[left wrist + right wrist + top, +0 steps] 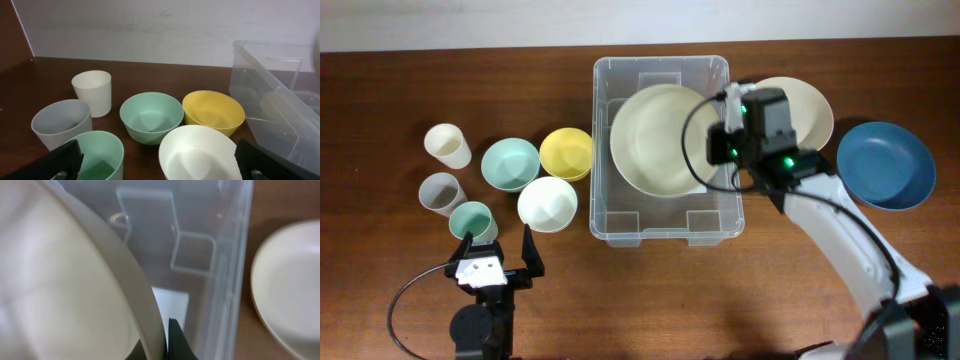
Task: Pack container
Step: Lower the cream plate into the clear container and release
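I will next carry the plate (655, 140) outward in my right gripper toward the far end of the container, and then I should lower the plate and open my gripper.
The clear container (665, 232) stands in the middle of the table, with a white label (172, 305) on its base. A large cream plate (655, 140) hangs tilted above it. My right gripper (716, 150) is shut on the plate's right rim. In the right wrist view the rim (135, 280) runs between the dark fingers of my right gripper (162, 345), beside the container's wall (225, 280). My left gripper (498, 248) stands open at the front left with nothing in it. In the left wrist view my left gripper (160, 167) faces the bowls.
Left of the container stand a cream cup (448, 145), grey cup (440, 192), green cup (472, 220), green bowl (510, 163), yellow bowl (566, 152) and white bowl (547, 203). On its right lie a second cream plate (810, 105) and a blue plate (886, 165).
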